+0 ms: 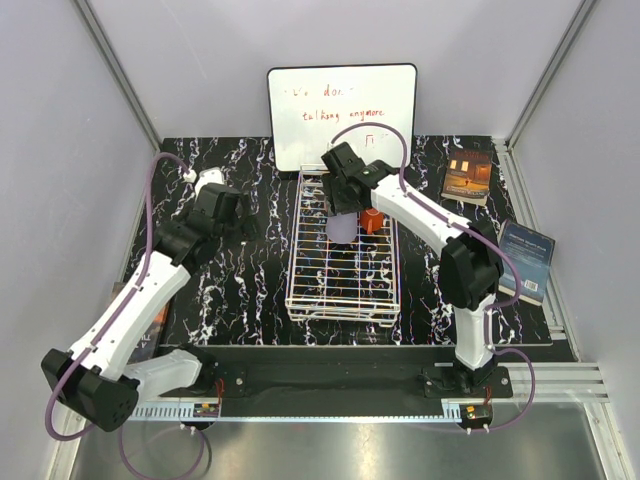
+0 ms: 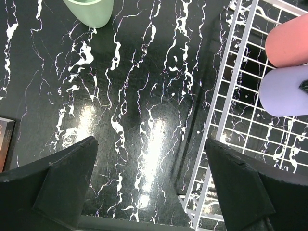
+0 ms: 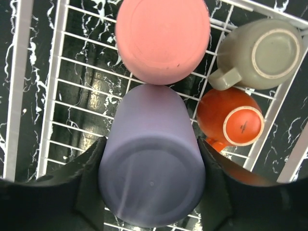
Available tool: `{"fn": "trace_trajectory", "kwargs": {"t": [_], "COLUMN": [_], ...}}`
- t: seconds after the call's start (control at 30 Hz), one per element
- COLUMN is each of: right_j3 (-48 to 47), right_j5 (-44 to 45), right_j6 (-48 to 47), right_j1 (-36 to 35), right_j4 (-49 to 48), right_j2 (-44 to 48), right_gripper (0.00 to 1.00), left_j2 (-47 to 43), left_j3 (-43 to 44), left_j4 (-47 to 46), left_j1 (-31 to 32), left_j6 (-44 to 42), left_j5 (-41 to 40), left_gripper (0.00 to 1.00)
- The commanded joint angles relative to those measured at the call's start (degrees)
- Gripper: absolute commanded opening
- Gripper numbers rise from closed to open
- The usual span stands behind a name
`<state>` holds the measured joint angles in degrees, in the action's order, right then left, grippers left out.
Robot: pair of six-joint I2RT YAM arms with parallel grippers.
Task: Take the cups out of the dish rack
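Note:
My right gripper holds the lavender cup's sides, so my left gripper should next swing across to the right in the top view and turn onto the cup's rim.
The white wire dish rack [image 1: 300,290] stands mid-table. Upside down inside it are a pink cup [image 3: 162,38], a lavender cup [image 3: 151,178], a beige-grey cup [image 3: 257,50] with a handle and an orange cup [image 3: 231,120]. My right gripper [image 3: 151,187] is over the rack's far end, its two fingers pressed against both sides of the lavender cup [image 1: 341,230]. My left gripper [image 2: 151,192] hangs open over bare table just left of the rack [image 2: 226,91], holding nothing. A pale green cup [image 2: 91,10] stands on the table beyond it.
A whiteboard [image 1: 342,115] leans at the back of the table. Two books [image 1: 467,175] [image 1: 526,260] lie at the right side. Another book's corner [image 2: 6,144] shows at the left. Grey walls close in both sides.

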<state>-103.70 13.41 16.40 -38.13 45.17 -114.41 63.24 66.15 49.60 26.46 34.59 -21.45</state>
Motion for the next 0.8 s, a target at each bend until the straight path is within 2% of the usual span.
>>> {"fn": "trace_trajectory", "kwargs": {"t": [0.0,0.03,0.07,0.17,0.4,0.53,0.57,0.63,0.77], "right_j3": [-1.2,-1.2,-1.2,-1.6,-2.5,7.2,9.7,18.5,32.2], "right_j5": [-0.8,-0.8,-0.4,-0.7,-5.1,-13.2,-18.5,-25.7,-37.7], "right_j6": [1.3,1.2,1.3,1.2,3.1,8.4,10.0,14.9,24.5], "right_j1": [0.0,0.0,-0.1,-0.4,-0.5,3.3,4.9,8.5,12.8], "right_j4": [-0.8,-0.7,-0.7,-0.6,-2.3,-9.7,-11.6,-19.1,-33.8], "right_j2": [1.4,1.6,2.2,4.8,19.0,28.3,31.8,35.5,42.8], "right_gripper": [0.27,0.09,0.0,0.0,0.0,0.0,0.0,0.0,0.0], "left_j2": [0.7,0.7,0.7,0.7,1.4,1.0,0.7,-0.8,-3.5], "left_j3": [-0.3,-0.3,-0.3,-0.2,0.6,-0.5,-0.9,-3.5,-9.5], "left_j4": [-2.9,-3.0,-3.1,-3.6,-6.4,-10.7,-13.3,-17.2,-33.1], "left_j1": [0.3,0.3,0.3,0.4,0.3,0.3,0.2,0.0,-0.3], "left_j6": [0.4,0.4,0.4,0.3,1.1,5.0,5.8,6.9,9.9], "left_j5": [0.9,0.8,0.8,0.7,2.4,5.5,6.5,12.2,23.9], "left_gripper": [0.99,0.99,0.99,0.99,0.99,0.99,0.99,0.99,0.99]}}
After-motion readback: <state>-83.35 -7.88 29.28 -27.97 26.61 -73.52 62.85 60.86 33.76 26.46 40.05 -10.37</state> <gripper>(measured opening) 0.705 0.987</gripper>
